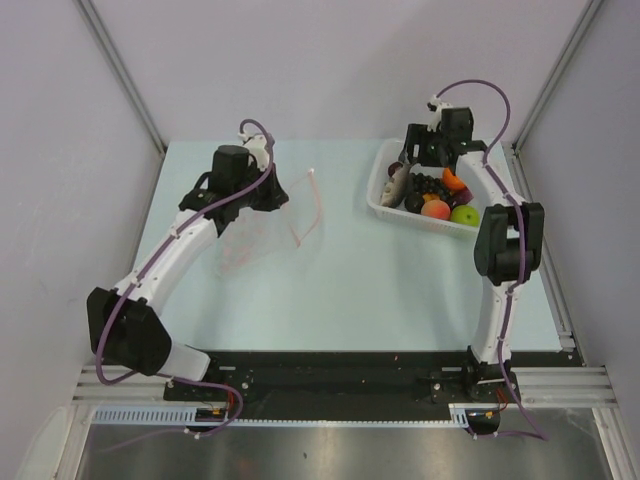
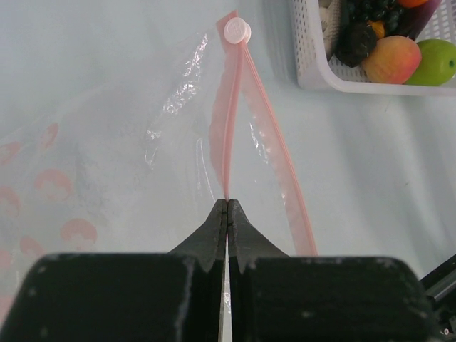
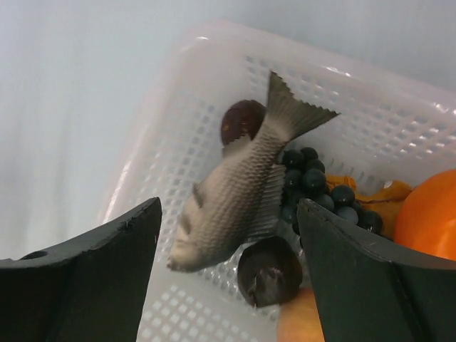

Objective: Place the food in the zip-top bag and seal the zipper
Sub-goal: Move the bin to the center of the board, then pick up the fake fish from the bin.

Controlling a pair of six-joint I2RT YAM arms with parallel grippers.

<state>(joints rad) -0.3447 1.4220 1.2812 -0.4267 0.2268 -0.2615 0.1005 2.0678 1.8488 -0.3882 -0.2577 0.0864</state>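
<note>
The grey fish's body is thinnest at the narrow part by its tail (image 3: 274, 131). My right gripper should go down into the white basket (image 3: 178, 128) next, with its fingers on both sides of that narrow part.
The clear zip-top bag (image 1: 262, 228) lies on the table at the left, its mouth held up. My left gripper (image 2: 227, 204) is shut on one pink-red lip of the zipper (image 2: 226, 142); the white slider (image 2: 236, 30) sits at the far end, and the other lip (image 2: 285, 178) hangs apart. My right gripper (image 3: 228, 214) is open above the white basket (image 3: 178, 128), over the grey fish (image 3: 235, 192). In the basket lie a dark grape cluster (image 3: 313, 185), an orange ball (image 3: 427, 214), two dark round pieces (image 3: 269, 271), a peach-red fruit (image 1: 435, 208) and a green apple (image 1: 464, 214).
The white perforated basket (image 1: 385, 183) stands at the back right of the pale blue table. Grey walls close in the back and sides. A black rail runs along the near edge by the arm bases.
</note>
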